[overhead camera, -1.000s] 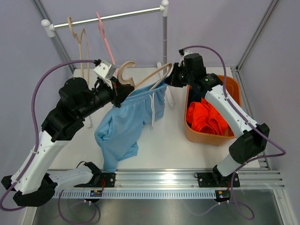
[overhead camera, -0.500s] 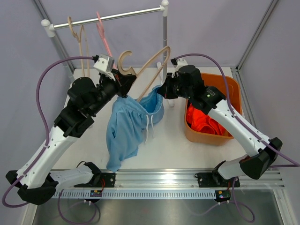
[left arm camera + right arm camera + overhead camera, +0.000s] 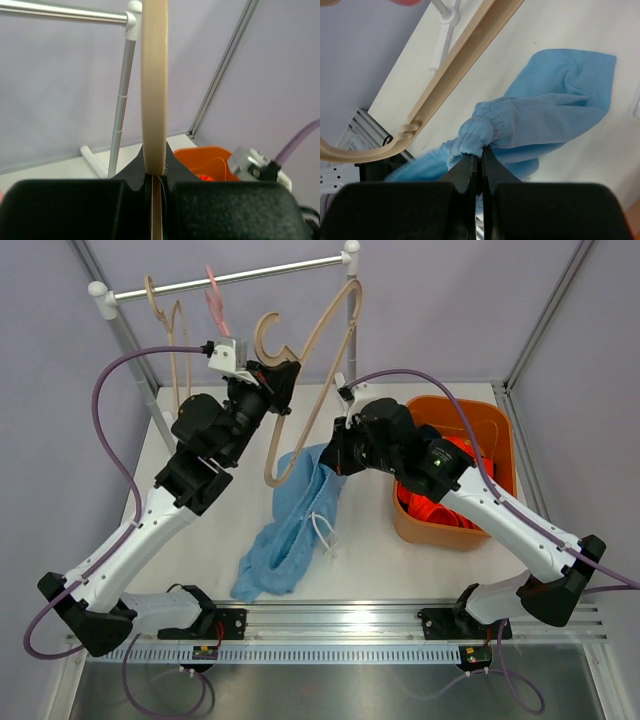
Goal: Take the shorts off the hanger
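Observation:
The shorts hang to the table, so the robot's right gripper should go up, swing over the orange bin to its right in the top view, and let go.
My left gripper [image 3: 272,390] is shut on a pale wooden hanger [image 3: 325,335] near its hook and holds it high and tilted, almost on end. In the left wrist view the hanger [image 3: 153,75] rises straight out of the shut gripper [image 3: 155,175]. My right gripper [image 3: 333,455] is shut on the waistband of the light blue shorts [image 3: 295,520]. They hang bunched from it, with their lower end on the table. In the right wrist view the gripper [image 3: 481,155] pinches the shorts [image 3: 550,100], and the hanger [image 3: 460,55] passes beside them. Orange shorts [image 3: 440,495] lie in the bin. The navy shorts are out of view.
An orange bin [image 3: 455,532] stands at the right, also in the left wrist view [image 3: 210,157]. A clothes rack [image 3: 230,278] stands at the back with one wooden hanger [image 3: 170,325] and a pink hanger [image 3: 222,305]. Its right post [image 3: 122,100] is close behind the raised hanger.
My left gripper lifted the hanger and swung it up on end. My right gripper moved left and nearer, dragging the blue shorts down along the hanger until they hang bunched.

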Controlling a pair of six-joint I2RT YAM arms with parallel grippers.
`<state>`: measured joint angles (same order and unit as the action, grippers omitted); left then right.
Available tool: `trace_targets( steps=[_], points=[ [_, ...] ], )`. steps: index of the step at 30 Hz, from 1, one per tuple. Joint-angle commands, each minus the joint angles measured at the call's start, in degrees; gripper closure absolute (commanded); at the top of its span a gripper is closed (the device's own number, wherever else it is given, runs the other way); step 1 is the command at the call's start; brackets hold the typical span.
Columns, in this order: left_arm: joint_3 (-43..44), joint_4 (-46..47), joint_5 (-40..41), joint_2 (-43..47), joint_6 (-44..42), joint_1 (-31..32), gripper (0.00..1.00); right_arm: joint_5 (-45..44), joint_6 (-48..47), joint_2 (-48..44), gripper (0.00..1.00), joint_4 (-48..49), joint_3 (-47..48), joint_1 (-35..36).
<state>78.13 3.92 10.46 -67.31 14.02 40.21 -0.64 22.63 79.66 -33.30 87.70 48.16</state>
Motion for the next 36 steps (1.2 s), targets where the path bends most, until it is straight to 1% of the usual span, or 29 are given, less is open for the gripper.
trace_targets(
  steps=[1, 3, 4, 5, 6, 7, 8, 9, 10, 12, 13, 15, 16, 17, 18, 19, 21, 22, 24, 25, 27, 29, 30, 33, 34, 36],
  points=[
    [3.15, 11.99, 2.90, -1.50, -0.04, 0.22, 1.00, -2.08, -2.07, -1.35, 1.00, -0.62, 4.05, 1.41],
    [5.18, 10.06, 2.81, -2.56, -0.74, 0.22, 1.00, -5.05, -2.68, -1.78, 1.00, -2.38, 5.02, 1.41],
    [6.24, 9.09, 2.90, -3.26, -1.10, 0.22, 1.00, -6.72, -3.12, -2.22, 1.00, -3.43, 7.11, 1.32],
    [8.77, 7.95, 2.99, -3.62, -1.36, 0.22, 1.00, -10.48, -4.25, -2.40, 1.00, -5.70, 8.70, 1.32],
    [10.19, 4.81, 3.34, -4.05, -2.06, 0.31, 1.00, -12.69, -4.96, -2.49, 1.00, -6.94, 10.37, 1.32],
    [11.51, 3.04, 4.47, -4.67, -2.24, 0.22, 1.00, -14.80, -5.84, -2.66, 1.00, -8.17, 14.56, 1.23],
    [13.17, 1.80, 5.00, -4.76, -2.33, 0.14, 1.00, -19.00, -7.67, -2.67, 1.00, -10.10, 16.87, 1.23],
    [13.54, 0.05, 5.36, -4.76, -2.42, 0.22, 1.00, -20.96, -8.82, -2.67, 1.00, -10.73, 19.24, 1.23],
    [13.46, -0.40, 5.80, -4.59, -2.33, 0.22, 1.00, -22.54, -9.97, -2.58, 1.00, -11.34, 24.48, 1.23],
    [12.58, -0.84, 5.89, -3.27, -2.07, 0.14, 1.00, -27.02, -13.92, -1.88, 1.00, -12.75, 30.57, 1.23],
    [12.31, -1.02, 5.89, -2.92, -2.07, 0.22, 1.00, -28.52, -15.24, -0.57, 1.00, -13.10, 37.30, 1.23],
    [12.05, -2.24, 6.15, -2.04, -1.98, 0.22, 1.00, -34.05, -20.24, 1.80, 1.00, -13.64, 44.36, 1.15],
    [12.05, -2.60, 6.41, -1.86, -2.07, 0.22, 1.00, -36.16, -22.00, 2.34, 1.00, -12.85, 50.14, 1.23],
    [11.96, -2.95, 6.42, -1.43, -2.07, 0.22, 1.00, -41.05, -27.67, 2.69, 1.00, -8.93, 52.03, 1.23],
    [11.70, -3.39, 6.42, -1.16, -1.89, 0.22, 1.00, -43.45, -30.78, 2.52, 1.00, -5.76, 53.00, 1.23],
    [11.44, -3.48, 6.24, -0.90, -1.89, 0.22, 1.00, -46.70, -36.98, 2.09, 1.00, 2.19, 53.01, 1.23],
    [11.35, -3.83, 6.06, -0.72, -1.72, 0.22, 1.00, -48.48, -43.34, 0.51, 1.00, 11.63, 51.26, 1.23],
    [11.26, -3.84, 5.98, -0.63, -1.80, 0.22, 1.00, -49.10, -48.60, 0.06, 1.00, 19.33, 49.51, 1.23],
    [11.26, -5.05, 5.80, -0.54, -1.80, 0.22, 1.00, -49.28, -52.85, 0.14, 1.00, 24.84, 49.23, 1.23],
    [10.91, -5.07, 5.80, -0.46, -1.80, 0.22, 1.00, -49.45, -56.87, 0.50, 1.00, 29.12, 49.49, 1.23],
    [10.64, -5.24, 5.80, -0.37, -1.80, 0.22, 1.00, -49.63, -59.71, 2.33, 1.00, 30.92, 51.33, 0.80],
    [10.47, -5.24, 5.63, -0.19, -1.80, 0.22, 1.00, -49.63, -60.69, 3.74, 1.00, 31.46, 52.22, 0.01],
    [10.47, -5.24, 5.54, -0.28, -1.72, 0.22, 1.00, -48.85, -59.91, 4.10, 1.00, 28.67, 53.00, -1.13],
    [10.29, -5.50, 5.45, -0.10, -1.72, 0.22, 1.00, -47.35, -52.80, 4.63, 1.00, 22.42, 52.67, -3.85],
    [10.03, -5.59, 5.45, -0.02, -1.80, 0.22, 1.00, -45.69, -47.91, 4.54, 1.00, 18.40, 52.05, -6.48],
    [10.29, -5.86, 5.45, -0.02, -1.80, 0.22, 1.00, -43.23, -42.44, 4.63, 1.00, 14.16, 50.65, -10.09]
  ],
)
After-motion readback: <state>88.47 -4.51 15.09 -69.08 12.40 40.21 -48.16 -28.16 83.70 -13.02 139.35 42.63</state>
